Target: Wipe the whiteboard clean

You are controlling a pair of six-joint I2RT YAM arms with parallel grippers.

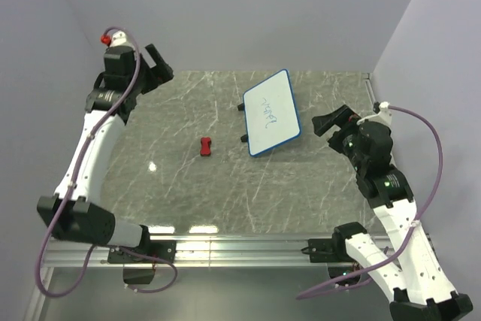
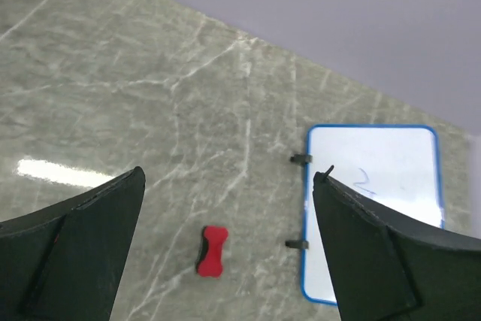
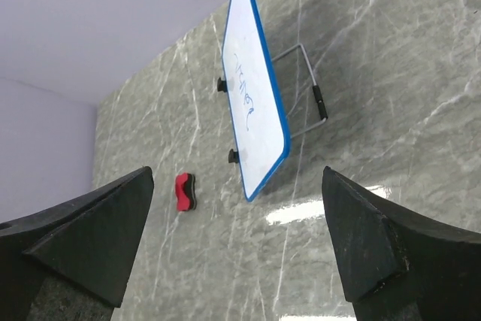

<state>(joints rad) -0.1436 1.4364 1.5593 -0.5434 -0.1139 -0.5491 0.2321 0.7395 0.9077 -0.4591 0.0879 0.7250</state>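
Observation:
My left gripper will next move down toward the right in the top view and close across the red eraser's middle [image 1: 205,146] [image 2: 213,251], because the middle is narrower than the ends.
The whiteboard [image 1: 271,113], white with a blue frame and blue scribbles, stands tilted on a wire stand at the back middle-right of the table. It shows in the left wrist view [image 2: 373,193] and in the right wrist view [image 3: 252,103]. A small red bone-shaped eraser [image 1: 205,146] lies on the table to its left; it also shows in the wrist views [image 2: 212,250] [image 3: 183,191]. My left gripper [image 1: 158,67] is open and empty, high at the back left. My right gripper [image 1: 336,122] is open and empty, just right of the board.
The grey marble table [image 1: 188,186] is walled by lilac panels at the back and sides. A metal rail [image 1: 248,246] runs along the near edge. The board's wire stand [image 3: 312,92] juts out behind it.

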